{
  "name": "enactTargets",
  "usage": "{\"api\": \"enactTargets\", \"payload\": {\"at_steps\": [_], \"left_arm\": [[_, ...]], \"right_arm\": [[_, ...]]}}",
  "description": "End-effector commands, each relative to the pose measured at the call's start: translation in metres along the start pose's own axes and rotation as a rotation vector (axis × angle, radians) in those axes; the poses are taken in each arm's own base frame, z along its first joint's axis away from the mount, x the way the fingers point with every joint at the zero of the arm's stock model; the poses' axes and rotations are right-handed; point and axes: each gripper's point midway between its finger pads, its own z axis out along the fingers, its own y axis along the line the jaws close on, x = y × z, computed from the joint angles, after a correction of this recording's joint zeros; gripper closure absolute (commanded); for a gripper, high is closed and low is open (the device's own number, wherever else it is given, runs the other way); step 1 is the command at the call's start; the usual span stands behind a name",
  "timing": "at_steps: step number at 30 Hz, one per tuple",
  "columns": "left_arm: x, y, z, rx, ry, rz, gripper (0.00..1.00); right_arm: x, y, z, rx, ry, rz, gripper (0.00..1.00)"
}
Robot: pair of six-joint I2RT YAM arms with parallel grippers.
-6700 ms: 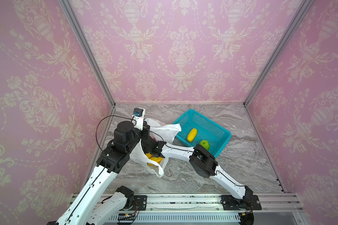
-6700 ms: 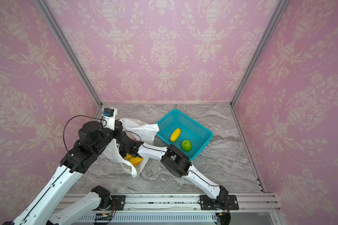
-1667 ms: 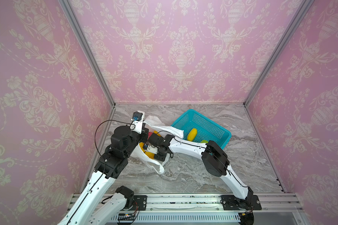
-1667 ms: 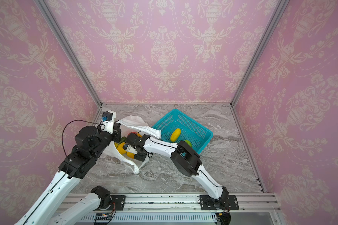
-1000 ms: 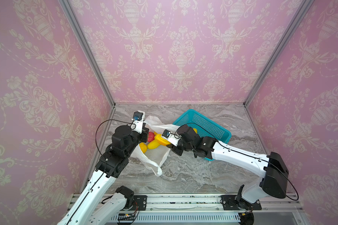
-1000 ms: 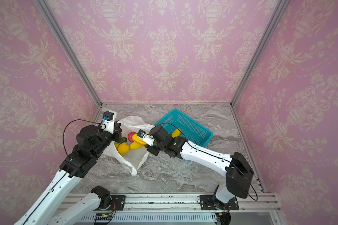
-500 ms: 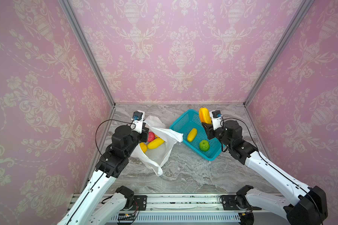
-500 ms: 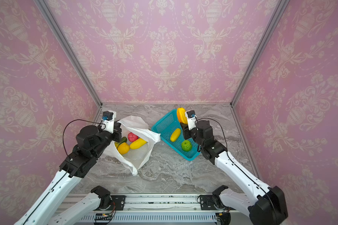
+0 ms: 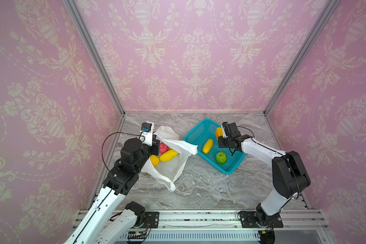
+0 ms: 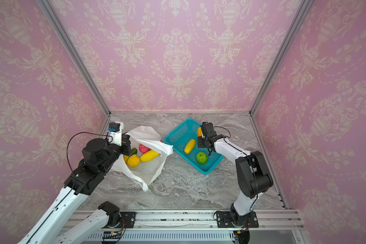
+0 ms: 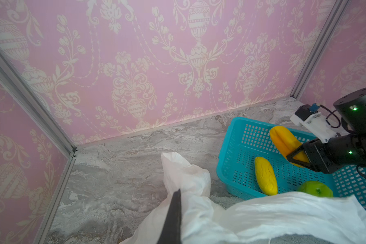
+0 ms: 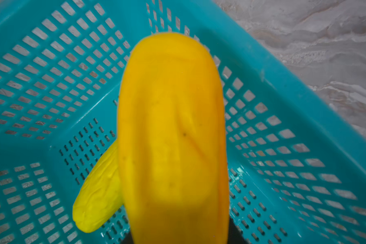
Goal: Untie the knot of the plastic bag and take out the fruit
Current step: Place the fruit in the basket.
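Observation:
The spot on the basket's bare bottom beside the yellow oblong fruit is empty, so my right gripper will move slightly toward the basket's far side and let go of the fruit over that spot.
The white plastic bag [image 9: 175, 169] lies at the left with its mouth wide open; the knot is out of view. My left gripper [image 10: 129, 145] is shut on the bag's near rim [image 11: 199, 207], and one dark finger [image 11: 174, 217] shows against the plastic. Inside the bag lie a red fruit [image 10: 144, 148], a yellow oblong one [image 10: 149, 155], a round yellow one [image 10: 133, 161] and a dark green piece [image 10: 133, 151]. My right gripper [image 9: 219, 138] is shut on an orange-yellow oblong fruit [image 12: 171, 126], held just above the teal basket [image 9: 228, 171].
In the basket lie a yellow oblong fruit [image 9: 208, 146] and a green round fruit [image 9: 221, 157]. Pink walls close in the marble table [image 9: 199, 190] on three sides. The basket stands at the back right, a short gap from the bag.
My right arm has swung from the bag's mouth across to the basket with the orange-yellow fruit, and has lowered it a little. The left gripper has kept its hold on the bag.

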Motion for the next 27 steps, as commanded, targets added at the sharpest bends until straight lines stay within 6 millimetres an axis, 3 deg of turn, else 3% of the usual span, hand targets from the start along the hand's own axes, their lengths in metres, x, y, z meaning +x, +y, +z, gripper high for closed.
{"api": "enactTargets", "payload": {"at_steps": [1,4,9,12,13,16,21,23,25,27], "left_arm": [[-0.012,0.007,0.000,-0.040,-0.090,-0.084,1.00],[-0.015,0.001,0.006,-0.011,-0.103,-0.129,1.00],[0.010,-0.009,0.028,0.021,-0.048,-0.142,1.00],[0.017,-0.022,0.028,0.094,-0.024,-0.151,1.00],[0.020,-0.023,0.028,0.102,-0.011,-0.147,1.00],[0.031,-0.019,0.030,0.074,0.016,-0.132,1.00],[0.032,-0.019,0.029,0.076,0.027,-0.125,1.00],[0.029,-0.018,0.026,0.074,0.016,-0.126,1.00],[0.028,-0.017,0.024,0.072,0.005,-0.128,1.00],[0.027,-0.017,0.023,0.073,0.001,-0.129,1.00]], "right_arm": [[-0.022,-0.005,-0.008,0.004,-0.029,0.057,0.78],[-0.019,-0.015,0.000,0.045,-0.024,0.063,0.73],[-0.015,-0.027,0.007,0.071,-0.017,0.062,0.63],[-0.021,-0.022,0.000,0.042,-0.045,0.060,0.42],[-0.012,-0.022,-0.001,0.035,-0.037,0.062,0.36],[-0.015,-0.018,-0.012,-0.003,-0.084,0.069,0.24],[-0.024,-0.012,-0.051,-0.055,-0.188,0.066,0.20],[-0.028,-0.007,-0.074,-0.090,-0.242,0.059,0.26],[-0.035,0.017,-0.111,-0.188,-0.342,-0.002,0.39],[-0.032,0.043,-0.149,-0.230,-0.438,-0.098,0.45]]}}
